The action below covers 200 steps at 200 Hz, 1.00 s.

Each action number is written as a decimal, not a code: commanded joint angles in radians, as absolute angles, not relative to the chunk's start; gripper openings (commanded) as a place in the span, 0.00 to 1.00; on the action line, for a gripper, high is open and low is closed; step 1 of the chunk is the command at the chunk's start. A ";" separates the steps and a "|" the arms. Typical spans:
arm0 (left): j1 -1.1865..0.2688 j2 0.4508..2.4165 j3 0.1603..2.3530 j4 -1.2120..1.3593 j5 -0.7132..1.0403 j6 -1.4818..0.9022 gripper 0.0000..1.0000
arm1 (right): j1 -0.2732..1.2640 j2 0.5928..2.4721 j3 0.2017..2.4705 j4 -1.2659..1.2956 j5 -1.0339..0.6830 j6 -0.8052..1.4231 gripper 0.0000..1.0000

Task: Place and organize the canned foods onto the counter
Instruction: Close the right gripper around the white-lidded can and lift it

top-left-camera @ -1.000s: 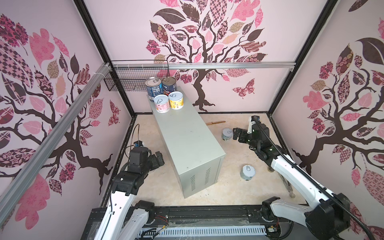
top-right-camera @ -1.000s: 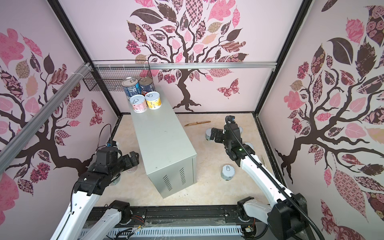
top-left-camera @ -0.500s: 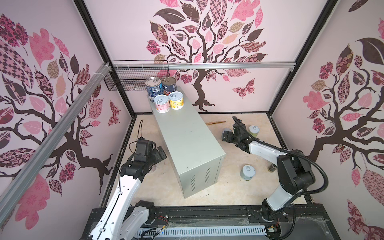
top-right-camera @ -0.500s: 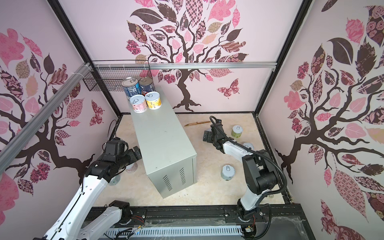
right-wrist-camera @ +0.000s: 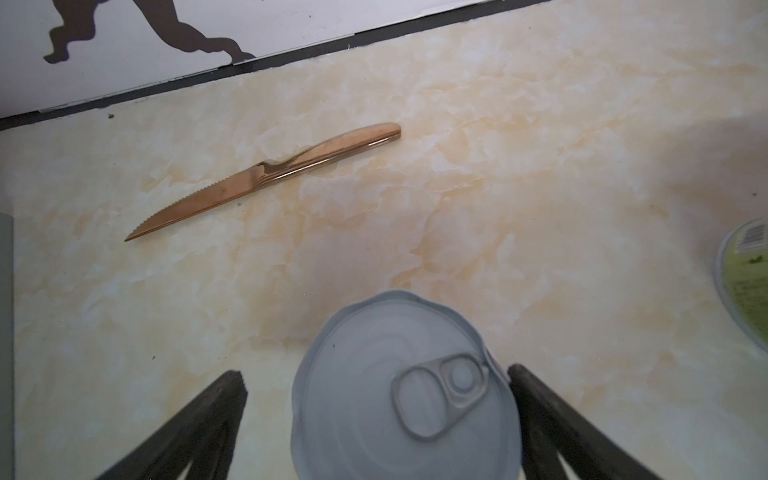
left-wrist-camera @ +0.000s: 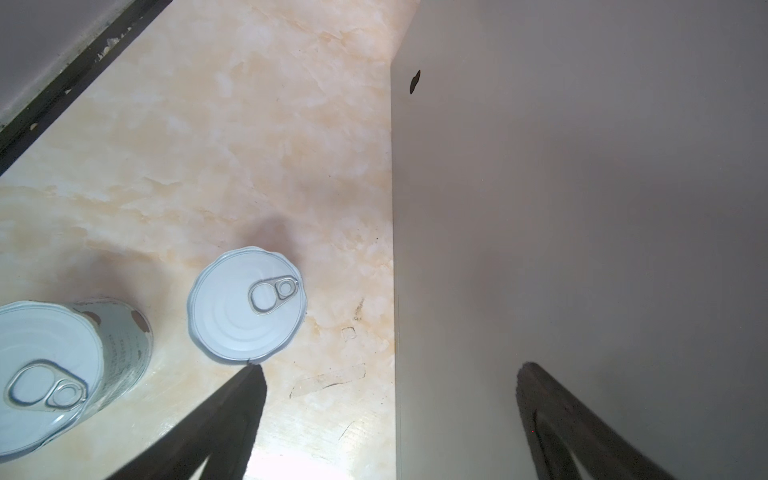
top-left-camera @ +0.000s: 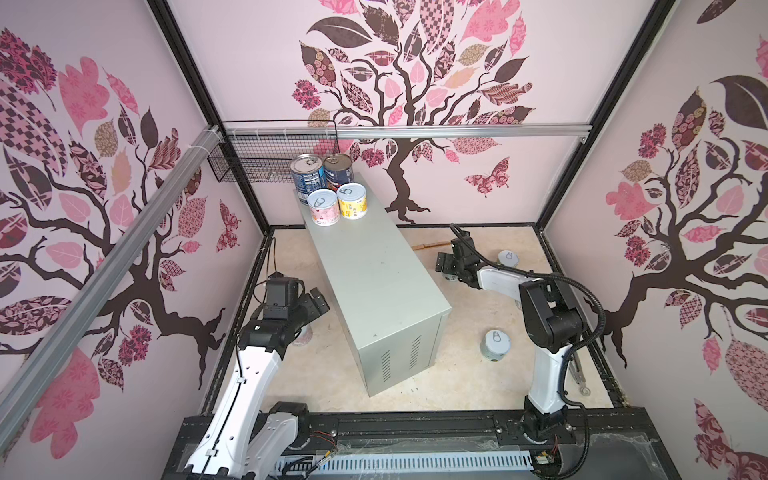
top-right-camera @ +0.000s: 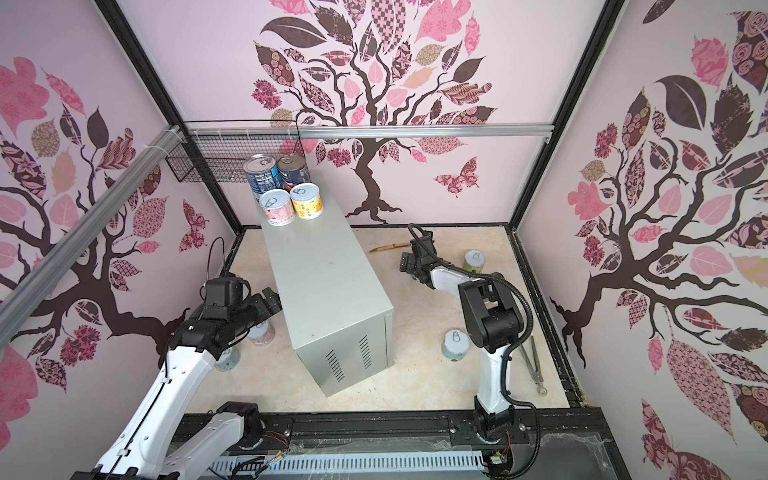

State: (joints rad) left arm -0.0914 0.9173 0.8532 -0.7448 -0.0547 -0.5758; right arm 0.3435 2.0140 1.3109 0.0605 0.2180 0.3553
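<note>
The robot's right gripper will next go down around the white-lidded can's rim (right-wrist-camera: 404, 392) and close its fingers, since the can's lid is already between the two open fingers.
The counter (top-left-camera: 374, 270) is a long light-grey metal box in the middle of the floor in both top views. At its far end stand a blue tall can (top-left-camera: 308, 172), a dark tall can (top-left-camera: 338, 168), a pink short can (top-left-camera: 323, 208) and a yellow short can (top-left-camera: 352, 201). My right gripper (right-wrist-camera: 374, 371) is open low over the floor right of the counter, with a white-lidded can (right-wrist-camera: 405, 395) between its fingers, closer to one finger. My left gripper (left-wrist-camera: 390, 368) is open and empty beside the counter's left wall (left-wrist-camera: 582, 208), with two white-lidded cans (left-wrist-camera: 247, 305) (left-wrist-camera: 50, 365) nearby.
More cans stand on the floor to the right (top-left-camera: 495, 343) (top-left-camera: 508, 259). A copper knife (right-wrist-camera: 266, 178) lies near the back wall. Metal tongs (top-right-camera: 534, 365) lie by the right edge. A black wire basket (top-right-camera: 224, 162) hangs at the back left.
My right arm folded its elbow and brought the gripper left and down over the floor can. My left gripper moved a little farther back along the counter's left side.
</note>
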 commanded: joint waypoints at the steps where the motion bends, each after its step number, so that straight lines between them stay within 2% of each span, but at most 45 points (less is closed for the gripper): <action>1: -0.087 0.921 0.820 -0.724 -0.027 -0.569 0.98 | 0.342 2.086 1.368 0.022 0.246 0.336 1.00; 128: -0.085 0.969 0.834 -0.727 0.026 -0.556 0.98 | 0.342 2.213 1.479 -0.061 0.243 0.303 0.99; 161: -0.085 0.967 0.832 -0.725 0.029 -0.554 0.98 | 0.342 2.213 1.478 -0.071 0.242 0.301 0.94; 200: -0.085 0.957 0.830 -0.724 0.032 -0.552 0.98 | 0.341 2.187 1.454 -0.069 0.246 0.296 0.83</action>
